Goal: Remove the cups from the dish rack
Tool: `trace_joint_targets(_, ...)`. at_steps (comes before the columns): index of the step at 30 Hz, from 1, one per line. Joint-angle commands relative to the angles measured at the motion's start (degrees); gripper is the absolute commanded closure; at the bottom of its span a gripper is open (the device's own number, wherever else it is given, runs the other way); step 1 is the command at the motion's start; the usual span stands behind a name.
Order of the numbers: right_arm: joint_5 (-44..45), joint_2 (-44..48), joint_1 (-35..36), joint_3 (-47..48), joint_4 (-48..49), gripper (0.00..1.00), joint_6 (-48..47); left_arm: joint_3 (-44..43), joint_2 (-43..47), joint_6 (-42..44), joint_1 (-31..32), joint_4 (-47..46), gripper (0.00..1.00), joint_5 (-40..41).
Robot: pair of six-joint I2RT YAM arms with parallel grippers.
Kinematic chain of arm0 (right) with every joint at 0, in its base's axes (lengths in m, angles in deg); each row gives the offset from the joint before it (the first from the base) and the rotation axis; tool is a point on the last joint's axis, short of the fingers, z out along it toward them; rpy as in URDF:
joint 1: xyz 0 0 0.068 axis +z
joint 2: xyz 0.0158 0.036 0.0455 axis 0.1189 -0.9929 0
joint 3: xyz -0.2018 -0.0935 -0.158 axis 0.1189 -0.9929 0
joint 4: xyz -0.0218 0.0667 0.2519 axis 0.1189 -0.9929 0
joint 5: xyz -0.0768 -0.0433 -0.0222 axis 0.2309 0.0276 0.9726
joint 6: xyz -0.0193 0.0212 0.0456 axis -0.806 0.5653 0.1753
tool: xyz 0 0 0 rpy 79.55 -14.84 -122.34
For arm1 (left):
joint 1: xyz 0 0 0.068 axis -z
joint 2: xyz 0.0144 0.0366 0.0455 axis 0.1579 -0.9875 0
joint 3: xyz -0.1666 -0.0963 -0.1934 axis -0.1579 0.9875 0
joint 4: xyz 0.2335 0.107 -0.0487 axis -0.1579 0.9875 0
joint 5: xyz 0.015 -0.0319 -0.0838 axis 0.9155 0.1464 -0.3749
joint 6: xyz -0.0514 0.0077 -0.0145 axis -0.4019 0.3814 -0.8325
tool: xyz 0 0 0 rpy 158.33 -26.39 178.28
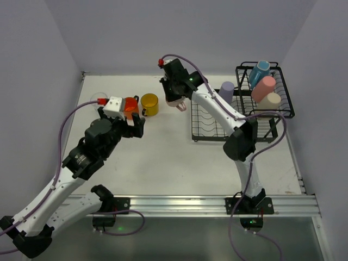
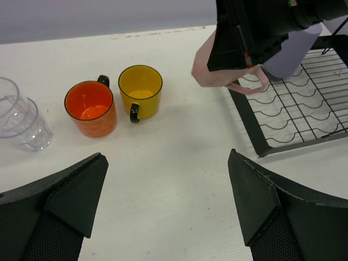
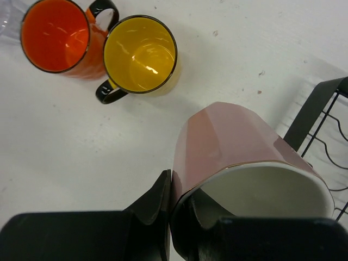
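My right gripper should move down next, a little toward the yellow mug, and put the pale pink mug down, because the table is bare between the yellow mug [image 1: 149, 104] and the rack.
My right gripper [image 1: 175, 98] is shut on the rim of the pale pink mug [image 3: 234, 147], holding it above the table left of the dish rack [image 1: 217, 128]; the mug also shows in the left wrist view [image 2: 217, 73]. The orange mug [image 1: 130, 104] and yellow mug [image 1: 149, 104] stand side by side on the table, the clear glass [image 2: 24, 122] to their left. The lavender tumbler [image 1: 227, 91], blue mug [image 1: 260, 72] and salmon-pink tumbler [image 1: 265, 87] are in the rack. My left gripper [image 1: 134, 128] is open and empty, near the orange mug.
A cream-coloured cup [image 1: 272, 100] lies in the rack's raised basket [image 1: 283, 109]. The rack's flat ribbed tray [image 2: 304, 114] is at the right of the left wrist view. Walls close in at the back and sides.
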Motion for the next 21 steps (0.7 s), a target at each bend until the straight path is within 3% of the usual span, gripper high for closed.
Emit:
trace_joint_targets(1,3.2,-3.9,-0.1,8.9,-5.5,1.00,-7.4,2.7,1.6,3.5,-0.3,-1.5,0.00,0.4)
trace_joint_targets(11,-0.7,-11.9,-1.4,10.7,1.0,0.99,-11.0,4.7,1.8,4.1,-0.2,-3.2,0.00,-1.9)
trace_joint_targets(21,-3.9,-15.9,-2.6,10.3,2.6,0.92,-10.8,4.9,1.8,4.4,-0.3,-3.4,0.00,-2.0)
